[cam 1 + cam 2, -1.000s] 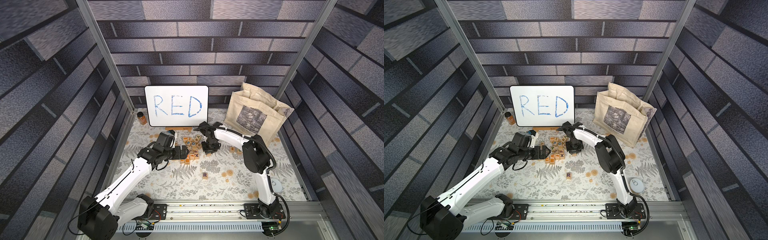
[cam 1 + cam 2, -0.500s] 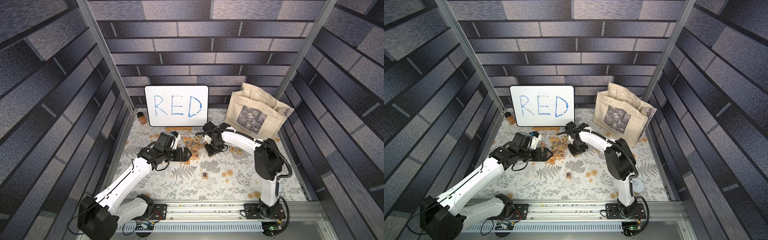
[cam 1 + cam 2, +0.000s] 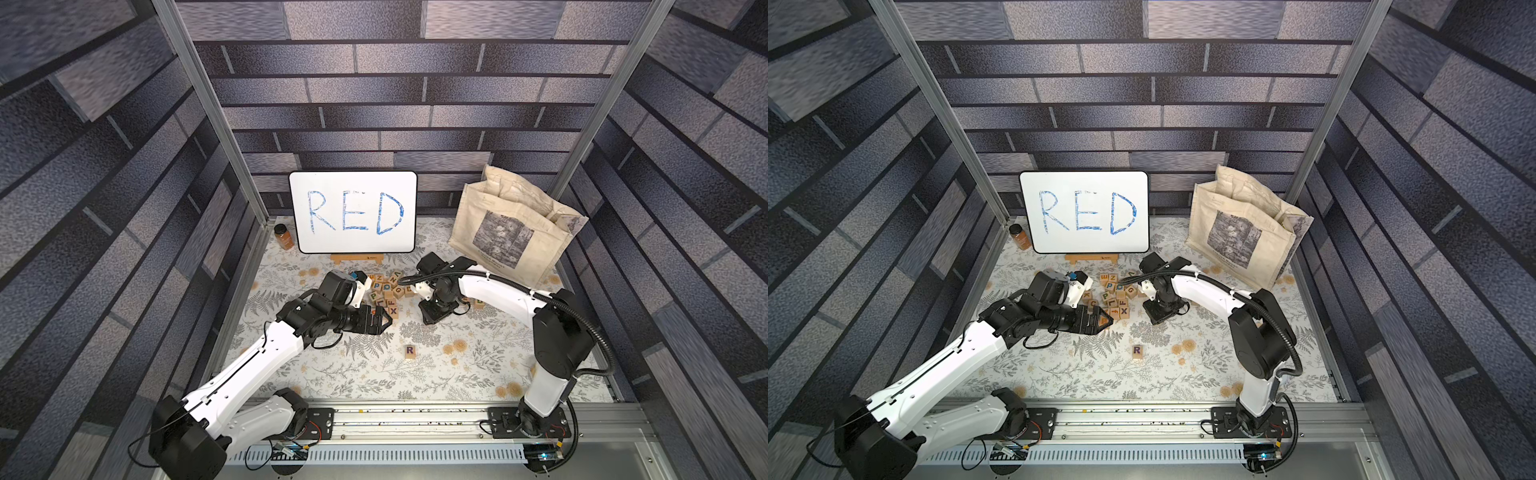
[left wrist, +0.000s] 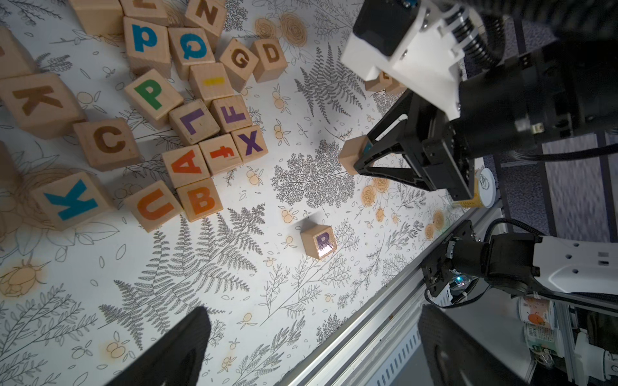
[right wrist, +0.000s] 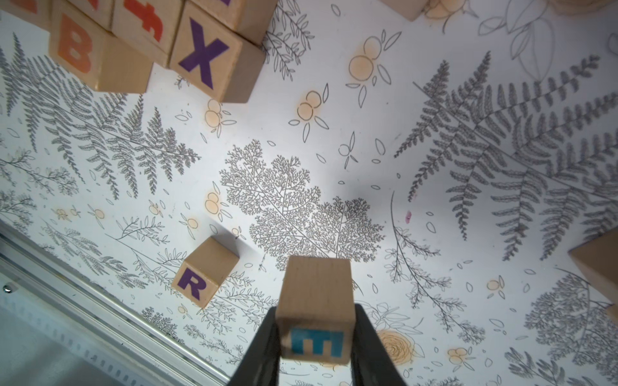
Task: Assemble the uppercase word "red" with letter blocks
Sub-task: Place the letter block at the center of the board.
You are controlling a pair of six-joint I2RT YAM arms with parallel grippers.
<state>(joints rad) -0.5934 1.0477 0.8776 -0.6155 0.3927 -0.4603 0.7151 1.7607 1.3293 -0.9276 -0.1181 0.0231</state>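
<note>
My right gripper moves back and down next to bare mat beside the R block (image 3: 410,351), which lies below and back from it, and releases E to follow R.
My right gripper (image 5: 316,337) is shut on a wooden letter block with a teal-blue E (image 5: 316,320), held a little above the floral mat. In a top view this gripper (image 3: 432,316) hangs just right of the block pile. The R block (image 3: 410,351) with its dark-purple letter lies alone on the mat nearer the front, also in the right wrist view (image 5: 204,272) and the left wrist view (image 4: 319,241). A D block (image 4: 270,56) with a brownish-orange letter sits at the pile's edge. My left gripper (image 3: 380,322) is open and empty at the pile's near side.
A pile of other letter blocks (image 3: 386,291) lies mid-mat. At the back stand a whiteboard reading RED (image 3: 353,212), an amber jar (image 3: 284,237) and a canvas tote bag (image 3: 511,232). Loose blocks (image 3: 480,303) lie beyond the right gripper. A metal rail (image 3: 415,415) bounds the front.
My right gripper has carried the E block from beside the pile's right side toward the front, its elbow swinging right. The left gripper shifted slightly frontward.
</note>
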